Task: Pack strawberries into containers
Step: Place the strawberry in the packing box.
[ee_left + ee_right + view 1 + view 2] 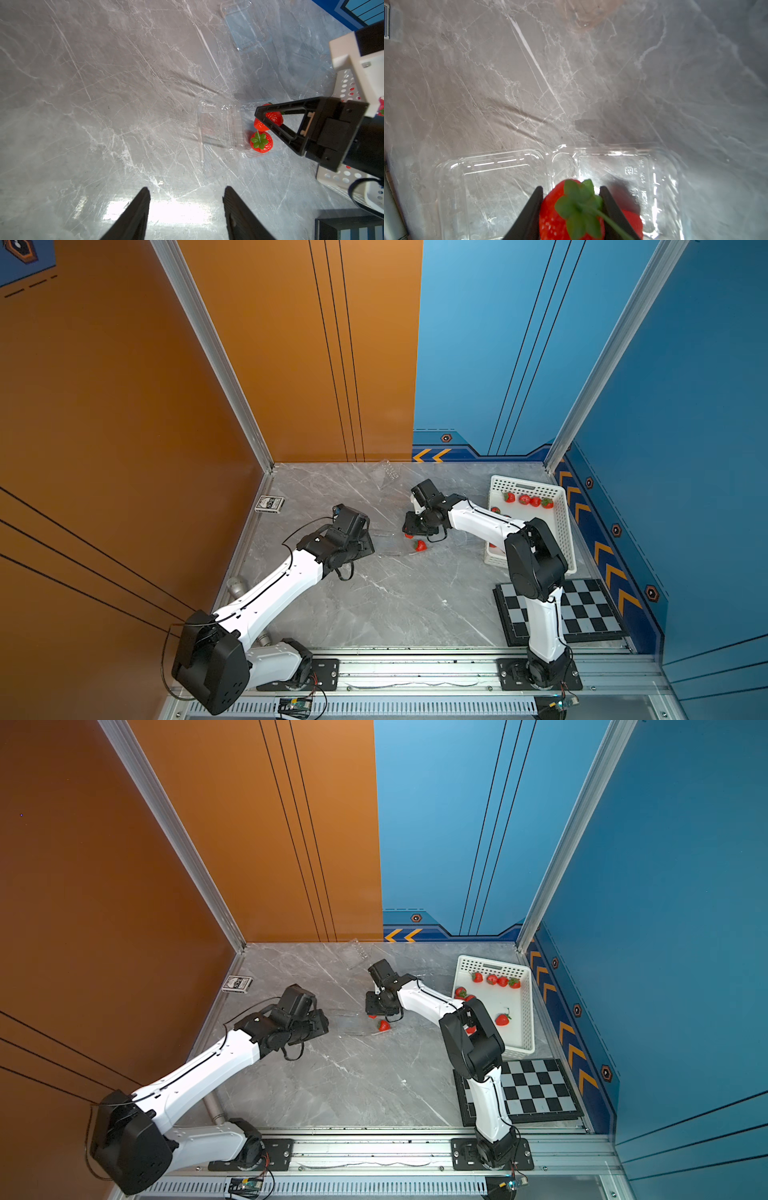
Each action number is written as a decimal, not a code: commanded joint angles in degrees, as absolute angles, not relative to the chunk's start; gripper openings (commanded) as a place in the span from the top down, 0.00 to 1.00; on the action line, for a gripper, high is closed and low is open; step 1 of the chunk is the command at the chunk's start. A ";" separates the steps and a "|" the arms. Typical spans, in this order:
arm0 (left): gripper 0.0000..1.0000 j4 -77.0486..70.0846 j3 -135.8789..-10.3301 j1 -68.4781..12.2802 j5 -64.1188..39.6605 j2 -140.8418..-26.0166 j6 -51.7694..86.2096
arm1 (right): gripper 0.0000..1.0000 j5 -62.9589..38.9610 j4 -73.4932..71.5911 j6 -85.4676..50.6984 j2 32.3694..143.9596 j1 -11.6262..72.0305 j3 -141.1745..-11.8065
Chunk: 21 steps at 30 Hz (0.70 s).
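Note:
My right gripper needs to lower the red strawberry onto the bare bottom of the container's tray half, next to the lying strawberry, and let go, because that empty spot is below the gripper.
My right gripper (571, 188) is shut on a red strawberry (550, 214) with a green cap and holds it just above an open clear clamshell container (488, 187). A second strawberry (633, 222) lies in that container's tray half, also visible in both top views (419, 545) (384, 1025). In the left wrist view the held strawberry (275, 119) hangs beside the one lying there (261, 142). My left gripper (187, 189) stands open and empty, close to the container's (218, 135) lid side. Several more strawberries (524, 499) lie in the white basket (561, 526).
Another empty clear container (386, 473) lies near the back wall. The white perforated basket (528, 1011) stands at the right. A checkerboard (590, 605) lies in front of it. A small card box (269, 504) sits at the left edge.

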State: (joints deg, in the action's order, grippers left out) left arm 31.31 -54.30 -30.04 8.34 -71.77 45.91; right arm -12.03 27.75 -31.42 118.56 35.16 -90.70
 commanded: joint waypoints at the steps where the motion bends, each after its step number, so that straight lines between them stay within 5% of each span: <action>1: 0.41 32.24 -53.30 -29.53 8.09 -71.37 46.14 | 0.74 -11.96 26.56 -33.08 120.36 35.51 -91.41; 21: 0.40 31.63 -52.90 -29.59 7.64 -71.08 46.23 | 0.53 -10.97 26.60 -33.27 121.73 35.60 -90.93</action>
